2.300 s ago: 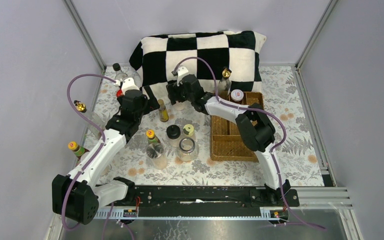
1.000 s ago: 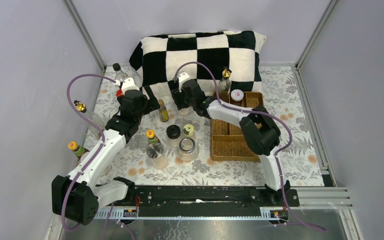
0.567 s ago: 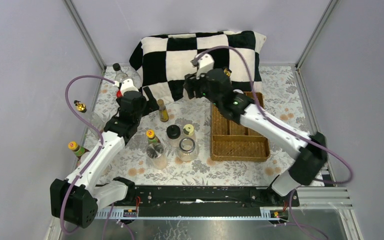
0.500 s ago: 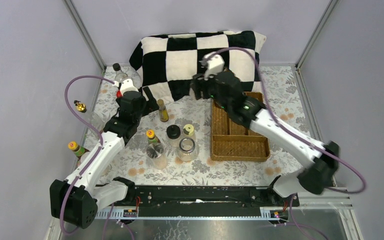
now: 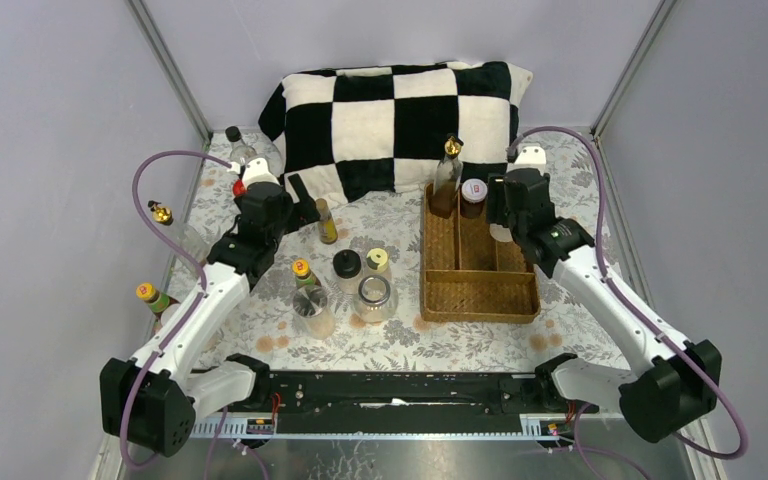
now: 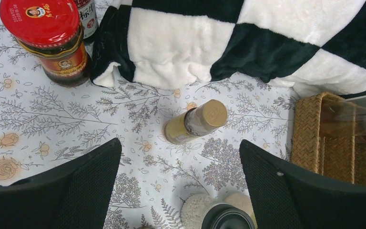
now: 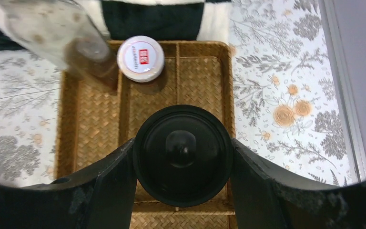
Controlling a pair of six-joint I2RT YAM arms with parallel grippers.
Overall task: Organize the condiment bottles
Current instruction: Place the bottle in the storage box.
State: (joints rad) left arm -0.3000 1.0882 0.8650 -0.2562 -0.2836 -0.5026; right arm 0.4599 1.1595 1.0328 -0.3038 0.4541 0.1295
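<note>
The tray section's back end (image 7: 200,76) beside the red-and-white-capped jar is empty, so my right gripper moves outward and down there next to release its black-capped jar.
My right gripper (image 5: 503,222) is shut on a black-capped jar (image 7: 182,155) and holds it over the right side of the wicker tray (image 5: 480,300). In the tray's back end stand a tall gold-topped bottle (image 5: 447,170) and a red-and-white-capped jar (image 5: 474,192). My left gripper (image 5: 305,205) is open and empty above the cloth, just short of a tan-capped bottle (image 6: 195,121). In front of it stand a yellow-and-red-capped bottle (image 5: 303,272), a black-capped jar (image 5: 347,265), a yellow-capped jar (image 5: 377,260) and two clear jars (image 5: 374,297).
A checkered pillow (image 5: 400,110) lies along the back. A red-capped jar (image 6: 47,40) and a black-capped bottle (image 5: 235,140) stand at the back left. A gold-topped bottle (image 5: 162,213) and a red-and-yellow-capped one (image 5: 148,294) stand by the left wall.
My right arm has swung from the middle of the table, by the pillow's edge, to the right and over the tray with the jar. My left arm has barely moved.
</note>
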